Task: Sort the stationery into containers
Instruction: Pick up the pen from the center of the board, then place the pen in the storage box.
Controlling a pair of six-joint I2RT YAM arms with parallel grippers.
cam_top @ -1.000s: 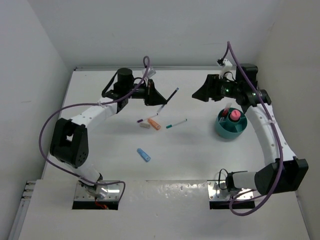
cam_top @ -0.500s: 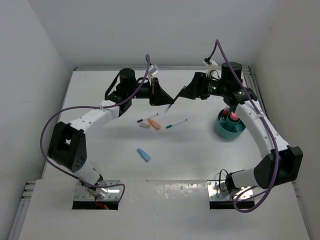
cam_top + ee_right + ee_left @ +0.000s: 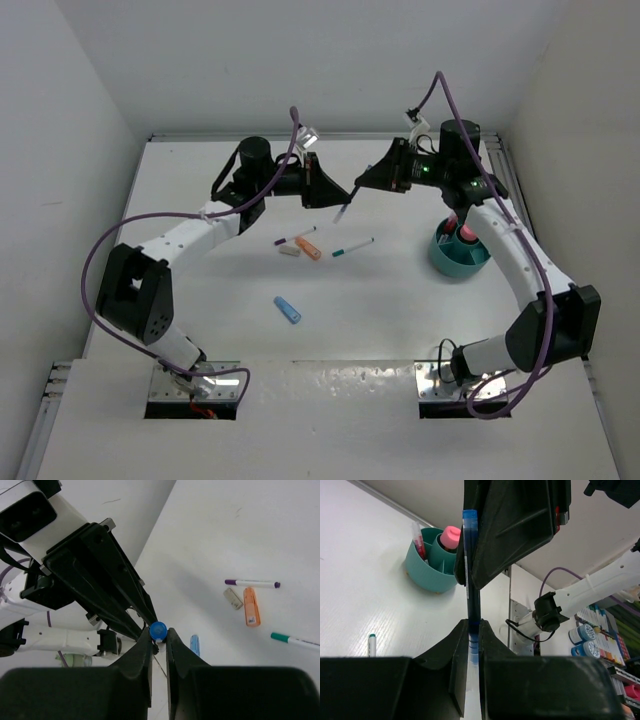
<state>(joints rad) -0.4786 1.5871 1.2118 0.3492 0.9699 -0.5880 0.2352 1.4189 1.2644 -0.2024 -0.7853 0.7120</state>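
Note:
My left gripper should let go of the blue pen next as my right gripper moves it back with a turn over the teal pen (image 3: 352, 246) (image 3: 295, 641), since my right gripper has hold of the blue pen's end.
A thin blue pen (image 3: 346, 203) hangs in the air between both arms. My left gripper (image 3: 474, 627) is shut on its middle, and my right gripper (image 3: 159, 632) is shut on its blue capped end (image 3: 158, 629). The teal organiser cup (image 3: 441, 262) stands at the right with a pink marker (image 3: 467, 232) and a red pen (image 3: 418, 537) in it. On the table lie a purple-capped pen (image 3: 297, 236), a beige eraser (image 3: 289, 251), an orange stick (image 3: 309, 248), a teal pen (image 3: 352, 246) and a blue stick (image 3: 288, 310).
White walls close in the table at the back and on both sides. Two metal base plates (image 3: 196, 385) sit at the near edge. The loose items lie in a cluster below the raised grippers.
My right arm has swung left from above the cup to meet the left gripper. Its jaws, open before, have closed on the blue pen's capped end. The left gripper keeps its hold.

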